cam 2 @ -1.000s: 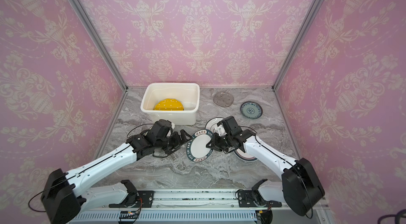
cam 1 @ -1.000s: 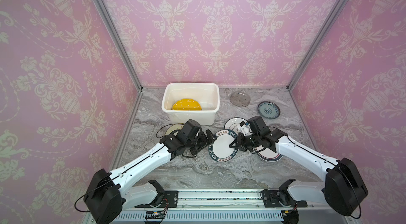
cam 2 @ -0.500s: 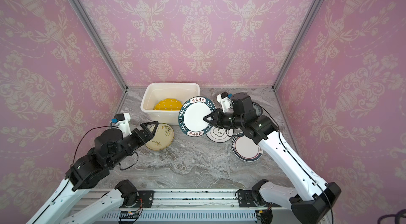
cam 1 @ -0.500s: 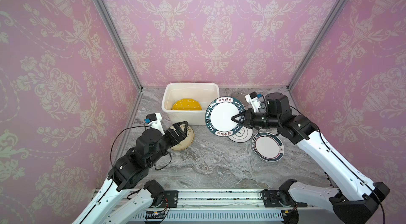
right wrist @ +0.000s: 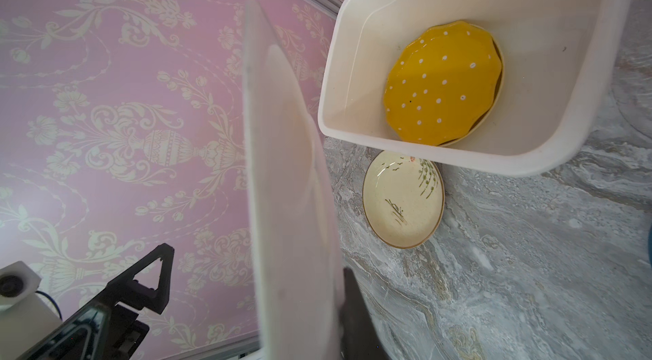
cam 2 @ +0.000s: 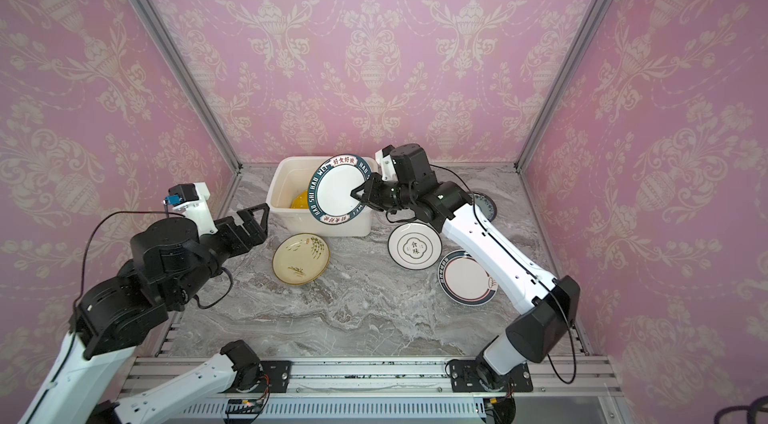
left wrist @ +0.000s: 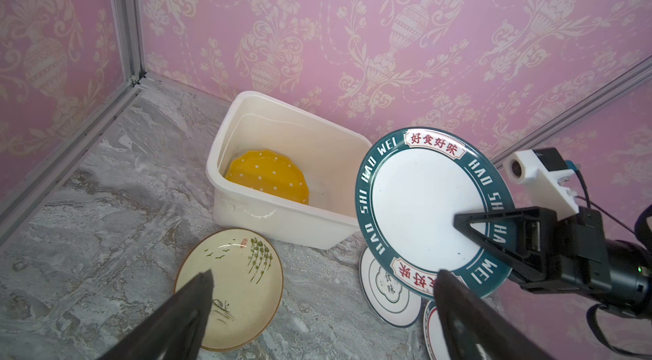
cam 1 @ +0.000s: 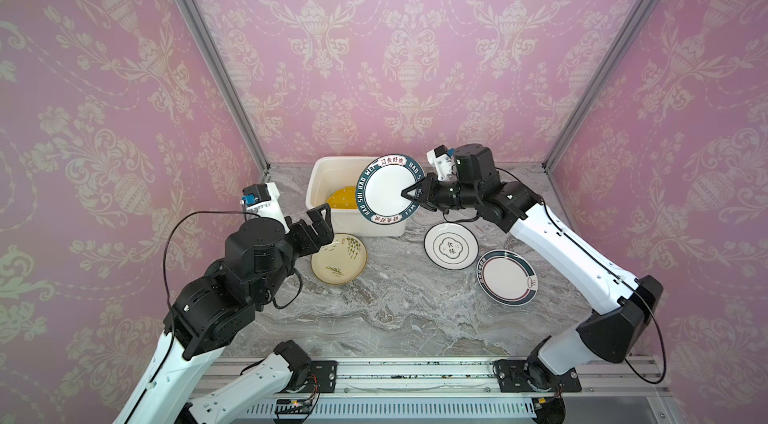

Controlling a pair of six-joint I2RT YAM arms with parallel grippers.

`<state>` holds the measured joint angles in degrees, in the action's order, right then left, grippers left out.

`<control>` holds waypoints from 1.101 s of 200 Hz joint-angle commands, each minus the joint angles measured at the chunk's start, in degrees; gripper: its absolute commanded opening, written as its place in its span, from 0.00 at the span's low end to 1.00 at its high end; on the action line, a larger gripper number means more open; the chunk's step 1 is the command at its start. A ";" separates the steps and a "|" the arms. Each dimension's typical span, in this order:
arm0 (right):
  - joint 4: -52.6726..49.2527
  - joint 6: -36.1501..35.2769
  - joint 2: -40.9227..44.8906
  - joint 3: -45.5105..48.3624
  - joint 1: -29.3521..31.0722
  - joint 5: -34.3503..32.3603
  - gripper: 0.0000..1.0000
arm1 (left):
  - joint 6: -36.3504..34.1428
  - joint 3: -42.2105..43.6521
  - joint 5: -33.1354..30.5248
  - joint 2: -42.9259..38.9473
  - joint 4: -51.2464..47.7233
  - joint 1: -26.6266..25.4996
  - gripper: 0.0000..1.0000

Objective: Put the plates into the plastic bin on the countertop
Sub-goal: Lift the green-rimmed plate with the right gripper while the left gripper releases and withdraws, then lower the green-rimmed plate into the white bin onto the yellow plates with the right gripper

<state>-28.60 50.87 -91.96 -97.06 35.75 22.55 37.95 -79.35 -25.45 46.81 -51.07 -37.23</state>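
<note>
I will move my right gripper outward and down into the bin next, over the yellow dotted plate (cam 1: 343,198) (right wrist: 441,83), and release the white plate. The white plate still hangs above the bin's rim.
My right gripper (cam 1: 410,194) (cam 2: 358,193) is shut on the edge of a white plate with a dark lettered rim (cam 1: 386,189) (cam 2: 337,190) (left wrist: 420,206) (right wrist: 285,199). It holds the plate nearly upright above the right side of the plastic bin (cam 1: 322,176) (cam 2: 282,181) (left wrist: 282,224) (right wrist: 529,160). A yellow dotted plate (cam 1: 343,198) (left wrist: 268,176) (right wrist: 441,83) lies inside the bin. A cream plate with sprigs (cam 1: 338,258) (cam 2: 301,258) (left wrist: 233,287) rests on the countertop (cam 1: 395,309) in front of the bin. My left gripper (cam 1: 326,224) (cam 2: 259,223) (left wrist: 324,275) hangs open and empty above that plate's left edge.
Two more dark-rimmed white plates (cam 1: 451,245) (cam 1: 507,276) lie right of the bin, under my right arm. A blue-patterned plate (cam 2: 486,206) shows partly behind that arm. Pink papered walls with aluminium posts close in the back and sides.
My right gripper has lifted the lettered plate off the countertop and carried it back and left over the bin. My left arm has drawn back to the left and risen, still open.
</note>
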 commanded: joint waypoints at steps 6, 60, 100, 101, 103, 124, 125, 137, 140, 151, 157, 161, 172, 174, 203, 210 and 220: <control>1.89 -0.08 -6.73 -8.71 0.55 -0.18 0.00 | -4.28 0.44 -3.39 -0.10 -2.93 0.44 0.99; -2.79 -1.98 -25.43 -29.71 0.38 2.46 0.00 | -7.62 2.42 -7.01 0.45 -0.25 0.41 0.99; -2.08 -2.02 -37.01 -40.81 -0.48 6.45 0.00 | -9.74 4.39 -8.47 3.15 4.96 0.48 0.99; -1.99 -2.06 -37.17 -40.92 -0.53 6.59 0.00 | -9.74 4.43 -8.47 3.22 5.07 0.49 0.99; -1.72 -2.06 -37.64 -41.17 -0.66 6.82 0.00 | -9.74 4.57 -8.41 3.32 5.38 0.47 0.99; 0.95 -1.45 -40.73 -42.02 -1.54 8.68 0.00 | -9.07 5.95 -8.26 5.22 7.02 0.55 0.99; 0.97 -1.42 -40.83 -42.05 -1.59 8.71 0.00 | -9.06 6.00 -8.24 5.35 7.03 0.57 0.99; 1.91 -1.52 -42.06 -41.87 -2.06 9.67 0.00 | -8.41 6.39 -7.66 6.46 7.47 0.71 0.99; 2.07 -1.63 -42.33 -41.84 -2.13 9.86 0.00 | -8.22 6.47 -7.47 6.70 7.54 0.77 0.99; 2.15 -2.19 -43.20 -41.39 -2.26 10.19 0.00 | -7.67 6.73 -6.84 7.56 7.89 0.95 0.99; 2.19 -2.55 -43.61 -40.98 -2.35 10.24 0.00 | -7.39 6.83 -6.55 7.87 8.03 1.15 0.99; 2.23 -2.74 -43.87 -40.72 -2.43 10.32 0.00 | -7.18 6.91 -6.34 8.13 7.99 1.19 0.99; 2.32 -3.35 -44.78 -40.01 -2.50 10.58 0.00 | -6.89 7.06 -5.80 8.65 8.14 1.53 0.99; 2.28 -3.33 -44.90 -39.93 -2.52 10.59 0.00 | -6.85 7.09 -5.72 8.76 8.17 1.59 0.99; 3.40 -3.35 -47.91 -39.71 -2.57 12.13 0.00 | -6.41 7.28 -4.73 10.12 8.01 2.42 0.99; 3.85 -3.31 -48.66 -39.95 -2.70 12.50 0.00 | -6.32 7.19 -4.17 10.59 7.84 2.72 0.99; 3.90 -3.35 -49.65 -40.59 -2.79 12.61 0.00 | -6.23 6.95 -3.42 11.21 7.41 3.16 0.99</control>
<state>-27.90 49.10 -139.13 -136.75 32.71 32.32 30.81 -72.69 -31.31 56.80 -43.40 -35.16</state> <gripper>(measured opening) 0.117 0.993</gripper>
